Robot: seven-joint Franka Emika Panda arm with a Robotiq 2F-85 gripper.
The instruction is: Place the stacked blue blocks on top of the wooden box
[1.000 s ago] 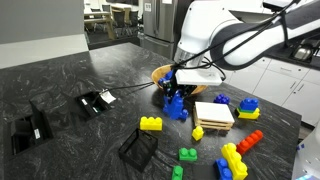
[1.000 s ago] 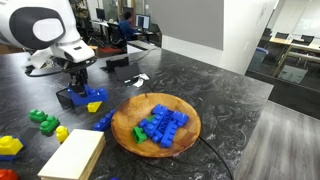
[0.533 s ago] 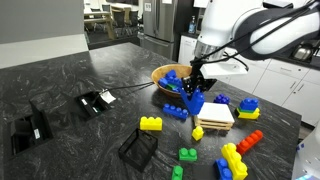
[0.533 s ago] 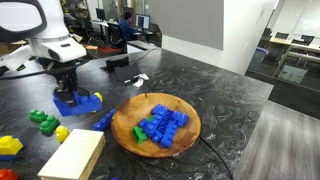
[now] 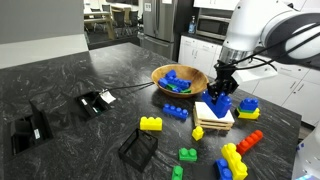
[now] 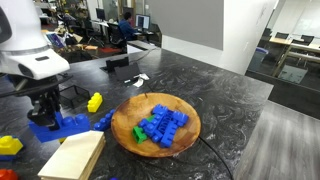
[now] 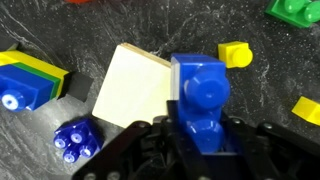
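Observation:
I should next turn my gripper and move it to the left in the wrist view and down onto the box top's middle [image 6: 74, 156] [image 7: 136, 90], as that is below it on that side.
My gripper [image 5: 220, 92] is shut on the stacked blue blocks [image 5: 217, 104] and holds them just above the near edge of the wooden box [image 5: 214, 119]. In the other exterior view the gripper [image 6: 45, 108] holds the blue stack [image 6: 47, 124] beside the pale box [image 6: 72, 156]. In the wrist view the blue stack [image 7: 200, 98] sits between the black fingers [image 7: 198, 135], over the right edge of the whitish box top [image 7: 135, 85]. Whether the stack touches the box cannot be told.
A round wooden bowl [image 5: 160, 72] [image 6: 125, 112] holds loose blue and green bricks. Around the box lie a yellow brick [image 5: 150, 124], a flat blue brick [image 5: 176, 111], green bricks [image 5: 188, 154], a red brick [image 5: 249, 140] and a yellow-blue stack [image 5: 233, 160]. Black items [image 5: 95, 102] lie further off.
My gripper has carried the blue stack sideways from beside the bowl to over the wooden box.

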